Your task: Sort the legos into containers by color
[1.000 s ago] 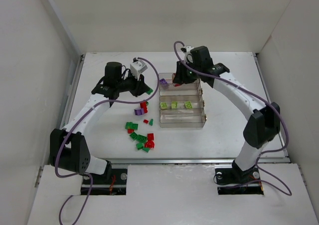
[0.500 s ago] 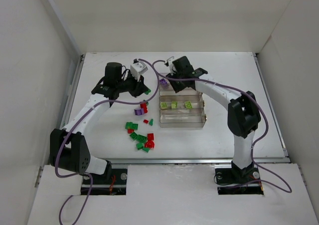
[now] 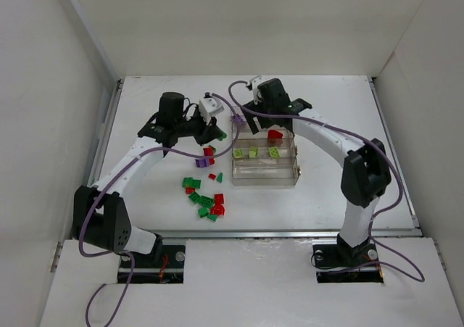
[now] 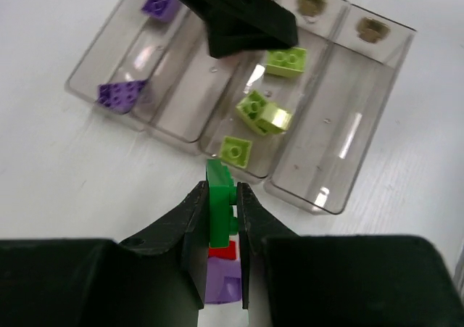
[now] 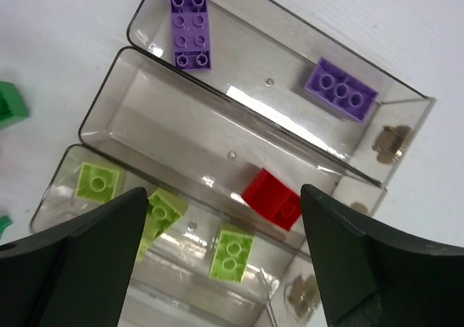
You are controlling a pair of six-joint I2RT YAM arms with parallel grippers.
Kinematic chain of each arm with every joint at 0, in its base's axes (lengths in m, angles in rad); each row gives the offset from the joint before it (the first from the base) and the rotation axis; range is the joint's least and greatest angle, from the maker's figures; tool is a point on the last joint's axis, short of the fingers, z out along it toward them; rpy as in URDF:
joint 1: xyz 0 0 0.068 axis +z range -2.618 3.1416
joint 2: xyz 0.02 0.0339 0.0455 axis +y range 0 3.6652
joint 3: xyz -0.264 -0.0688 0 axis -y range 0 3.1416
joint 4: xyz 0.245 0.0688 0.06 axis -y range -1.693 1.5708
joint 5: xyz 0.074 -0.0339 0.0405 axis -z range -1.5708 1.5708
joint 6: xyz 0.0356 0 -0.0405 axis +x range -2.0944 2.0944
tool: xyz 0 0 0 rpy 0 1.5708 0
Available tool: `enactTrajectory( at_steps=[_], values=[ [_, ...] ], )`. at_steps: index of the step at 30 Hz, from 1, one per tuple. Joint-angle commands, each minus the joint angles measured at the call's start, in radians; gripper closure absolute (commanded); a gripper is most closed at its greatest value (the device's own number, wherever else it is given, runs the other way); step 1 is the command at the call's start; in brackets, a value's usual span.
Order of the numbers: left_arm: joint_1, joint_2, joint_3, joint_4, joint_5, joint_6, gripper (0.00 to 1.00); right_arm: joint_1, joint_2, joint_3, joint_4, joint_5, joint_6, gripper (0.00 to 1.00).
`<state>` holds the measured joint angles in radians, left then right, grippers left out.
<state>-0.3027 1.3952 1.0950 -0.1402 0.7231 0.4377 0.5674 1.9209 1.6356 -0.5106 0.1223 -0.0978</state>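
The tray's near section alone is empty, so next I need to move my left gripper back and to the right in the top view, over it.
The clear four-compartment tray [image 3: 264,172] lies mid-table. Its far compartment holds two purple legos [image 5: 190,30], the second a red lego [image 5: 272,200], the third three lime legos [image 5: 232,253]. My right gripper [image 5: 223,193] hangs open just above the tray, with the red lego [image 3: 275,133] lying free below its jaws. My left gripper [image 4: 220,189] is shut on a dark green lego [image 4: 220,204] held on edge, just left of the tray [image 4: 312,189]. Under it lie a red and a purple lego [image 4: 221,283].
Loose green and red legos [image 3: 206,200] are scattered on the table left of the tray's near corner, with a purple one [image 3: 201,163] and a red one [image 3: 209,153] closer to my left gripper [image 3: 215,133]. White walls enclose the table.
My right gripper has opened and the red lego now lies in the second compartment. The left gripper has shifted slightly right, still holding the green lego.
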Motion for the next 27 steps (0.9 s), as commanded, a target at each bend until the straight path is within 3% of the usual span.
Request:
enactTrajectory(
  at_steps=[1, 9, 16, 18, 22, 23, 27],
  values=[
    [-0.061, 0.007, 0.045, -0.028, 0.101, 0.093, 1.0, -0.02, -0.164, -0.051, 0.087, 0.013, 0.114, 0.09],
    [-0.274, 0.097, 0.027, -0.145, 0.191, 0.315, 1.0, -0.046, -0.41, -0.235, 0.086, 0.013, 0.245, 0.09],
    [-0.294, 0.162, 0.013, -0.081, 0.122, 0.326, 0.97, -0.035, -0.549, -0.349, 0.086, -0.012, 0.286, 0.09],
    [-0.305, 0.162, 0.013, -0.094, 0.111, 0.349, 0.82, -0.015, -0.568, -0.362, 0.086, -0.003, 0.287, 0.09],
    [-0.331, 0.197, 0.039, -0.194, 0.111, 0.43, 0.38, -0.004, -0.594, -0.385, 0.086, 0.007, 0.287, 0.09],
    [-0.343, 0.197, 0.048, -0.209, 0.111, 0.443, 0.21, -0.004, -0.594, -0.385, 0.086, 0.007, 0.287, 0.08],
    [-0.343, 0.186, 0.048, -0.187, 0.07, 0.409, 0.0, 0.005, -0.583, -0.375, 0.077, 0.007, 0.287, 0.06]
  ],
)
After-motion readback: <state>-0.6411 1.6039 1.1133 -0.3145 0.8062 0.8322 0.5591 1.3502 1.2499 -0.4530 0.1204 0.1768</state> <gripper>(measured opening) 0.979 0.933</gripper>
